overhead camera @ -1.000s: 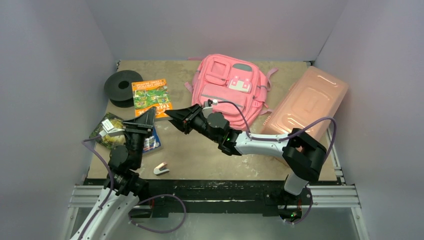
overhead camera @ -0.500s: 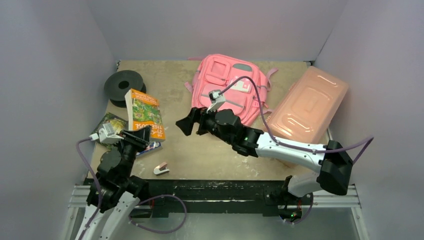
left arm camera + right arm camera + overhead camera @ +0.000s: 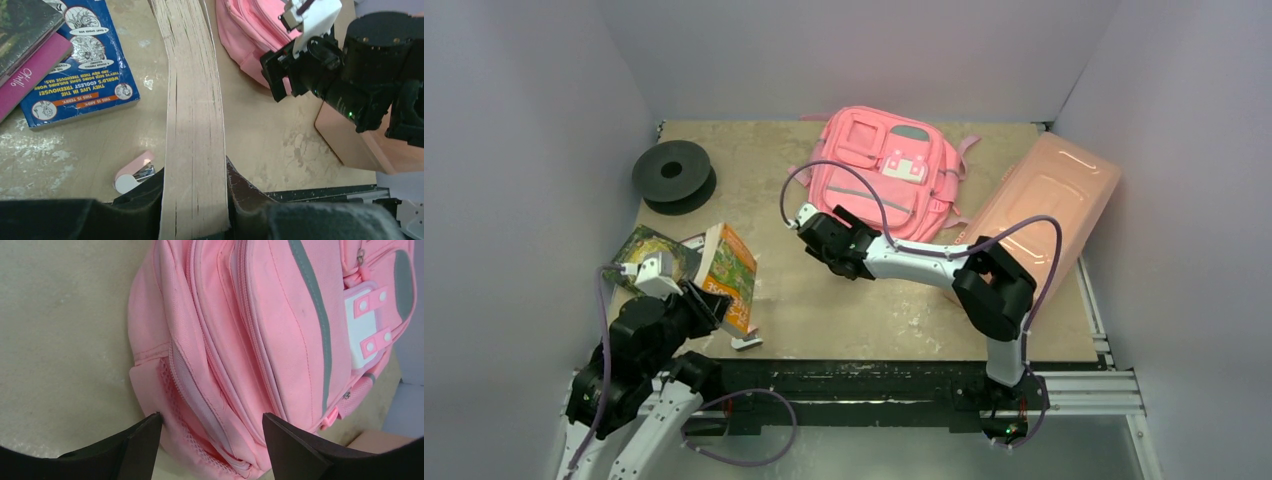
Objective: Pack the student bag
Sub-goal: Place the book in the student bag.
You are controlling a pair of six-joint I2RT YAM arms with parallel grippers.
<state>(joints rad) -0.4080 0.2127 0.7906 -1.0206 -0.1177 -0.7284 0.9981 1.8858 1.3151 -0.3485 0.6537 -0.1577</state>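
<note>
I will next carry the book outward and across into the near side of the student bag and let it go there, because that side is to the right of my left gripper in the top view.
The student bag (image 3: 884,172), a pink backpack with a grey stripe and white clasp patch, lies flat at the back middle of the table. My right gripper (image 3: 212,422) hangs open just over its lower left corner, and the side zip and mesh pocket of the bag (image 3: 250,340) show between the fingers. In the top view the right gripper (image 3: 829,238) sits at the bag's near left edge. My left gripper (image 3: 195,200) is shut on a thick orange-covered book (image 3: 729,275), held on edge above the near left of the table, its page block (image 3: 192,100) running away from the jaws.
A black spool (image 3: 672,175) stands at the back left. A salmon plastic box (image 3: 1044,205) lies right of the bag. Books (image 3: 649,255) lie at the left, among them a blue one (image 3: 82,60). A pink stapler (image 3: 134,171) lies near the front edge.
The left gripper has lifted the orange book off the table onto its edge and drawn it toward the near left. The right gripper opened and swung from beside the book to the bag's corner.
</note>
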